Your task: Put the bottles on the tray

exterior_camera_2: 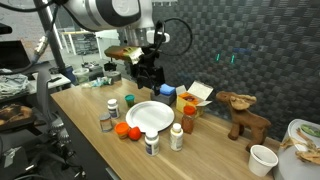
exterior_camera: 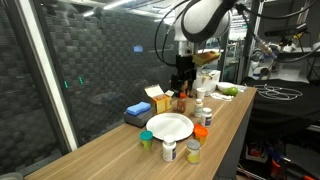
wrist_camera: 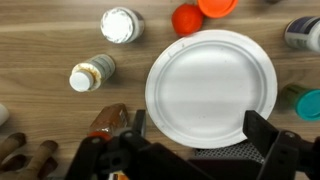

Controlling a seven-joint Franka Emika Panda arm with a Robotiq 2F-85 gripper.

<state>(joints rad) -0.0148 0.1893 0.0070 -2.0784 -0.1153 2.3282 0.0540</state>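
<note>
My gripper shifts toward the left in the wrist view next and comes down over the brown bottle's cap [exterior_camera_2: 189, 111] [wrist_camera: 100, 132], because this bottle still stands off the empty tray.
The round white tray [wrist_camera: 210, 85] lies on the wooden table and shows in both exterior views [exterior_camera: 170, 127] [exterior_camera_2: 150, 115]; nothing is on it. Small bottles stand around it: a white-capped one [wrist_camera: 121, 24], a labelled one [wrist_camera: 92, 73], orange-capped ones [wrist_camera: 186, 19], a teal-capped one [wrist_camera: 312, 103] and a brown one [wrist_camera: 107, 120]. Others stand at the tray's front [exterior_camera: 169, 150] [exterior_camera: 193, 152] [exterior_camera_2: 152, 143] [exterior_camera_2: 176, 137]. My gripper [wrist_camera: 198, 130] [exterior_camera: 182, 80] [exterior_camera_2: 150, 70] hangs open and empty above the tray's back edge.
A yellow box [exterior_camera_2: 167, 90] and a dark box [exterior_camera_2: 167, 101] with a blue cloth on it sit behind the tray against the dark mesh wall. A stuffed toy moose [exterior_camera_2: 240, 112] and a white cup [exterior_camera_2: 262, 158] stand further along the table. The table edge runs close to the front bottles.
</note>
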